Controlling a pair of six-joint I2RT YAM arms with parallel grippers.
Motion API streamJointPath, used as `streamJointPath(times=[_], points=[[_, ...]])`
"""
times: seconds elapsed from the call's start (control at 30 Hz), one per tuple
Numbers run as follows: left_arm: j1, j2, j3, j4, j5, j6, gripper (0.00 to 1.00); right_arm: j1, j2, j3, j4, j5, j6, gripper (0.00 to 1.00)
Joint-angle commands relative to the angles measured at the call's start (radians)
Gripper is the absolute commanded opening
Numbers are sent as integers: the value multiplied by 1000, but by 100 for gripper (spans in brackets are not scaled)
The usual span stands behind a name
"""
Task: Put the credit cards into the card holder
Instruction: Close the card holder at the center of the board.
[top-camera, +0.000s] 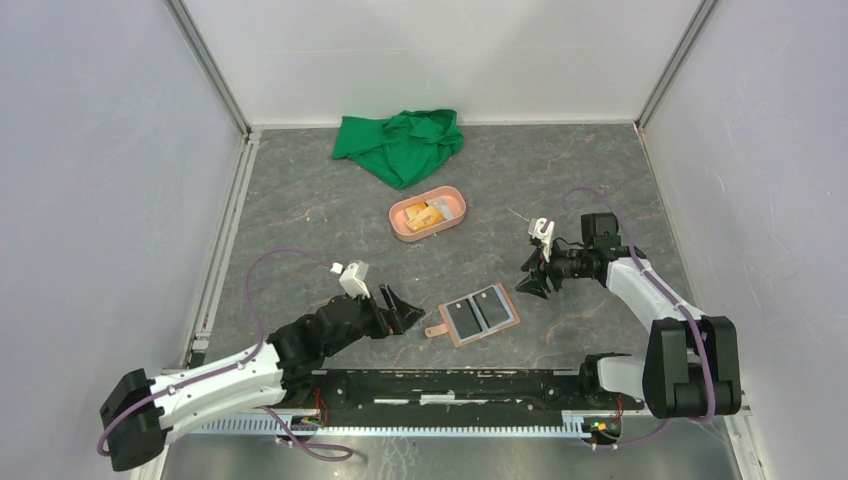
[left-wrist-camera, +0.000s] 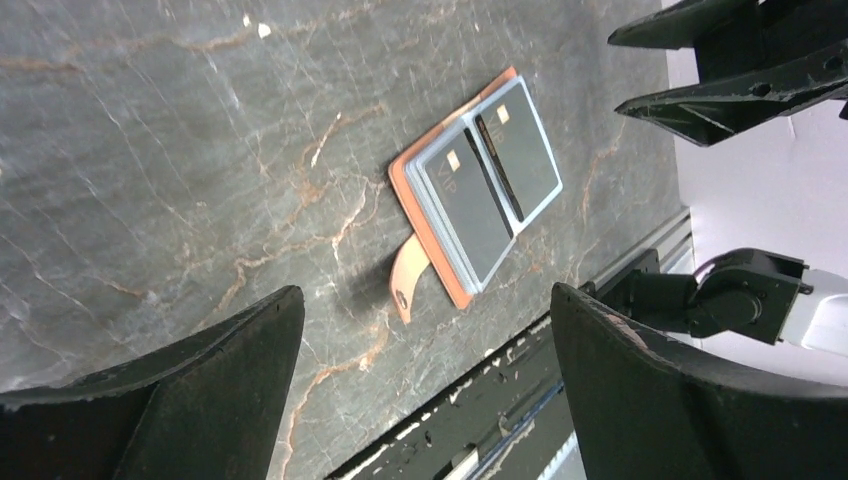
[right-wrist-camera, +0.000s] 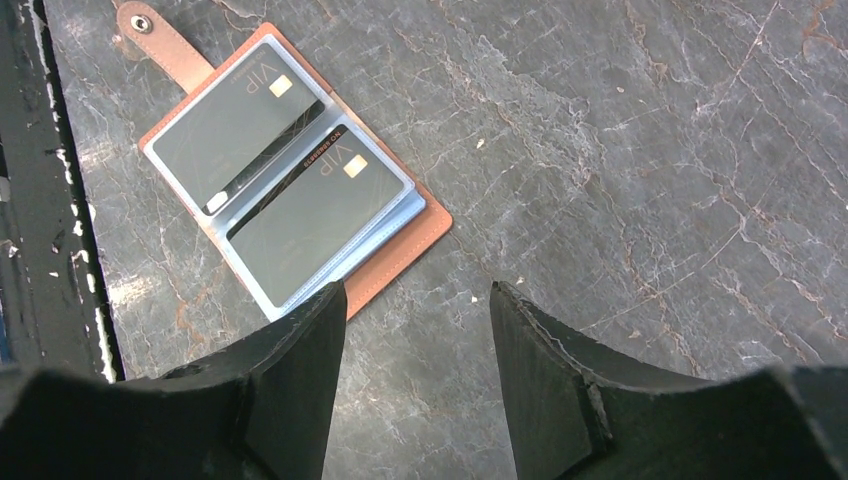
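Observation:
My left gripper moves down and across onto the closing tab's loose end (top-camera: 431, 332) (left-wrist-camera: 402, 299) next, since this lies below the fingers and to their right in the top view.
The tan-brown card holder (right-wrist-camera: 398, 248) lies open and flat on the grey table, its closing tab (left-wrist-camera: 406, 276) sticking out. Two dark credit cards (right-wrist-camera: 238, 122) (right-wrist-camera: 318, 205) sit in its clear sleeves, one on each half. In the top view the card holder (top-camera: 479, 314) lies near the front between both arms. My left gripper (top-camera: 400, 312) hangs just left of it, open and empty. My right gripper (right-wrist-camera: 418, 290) hovers just right of it, also open with only bare table between its fingers.
A salmon-pink oval tray (top-camera: 455, 200) holding yellowish items stands behind the card holder. A crumpled green cloth (top-camera: 400, 145) lies at the back. The black base rail (top-camera: 450, 385) runs along the near edge, and white walls enclose the table.

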Motion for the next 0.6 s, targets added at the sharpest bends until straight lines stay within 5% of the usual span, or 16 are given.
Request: streamJointPath(times=[0.0,0.57], points=[[2,32,10,44,75,-95,97,-5,-34,-8,-6,43,-33,61],[0,519,85,230,210,-202,55,-5,20,-5,5,49,6,61]])
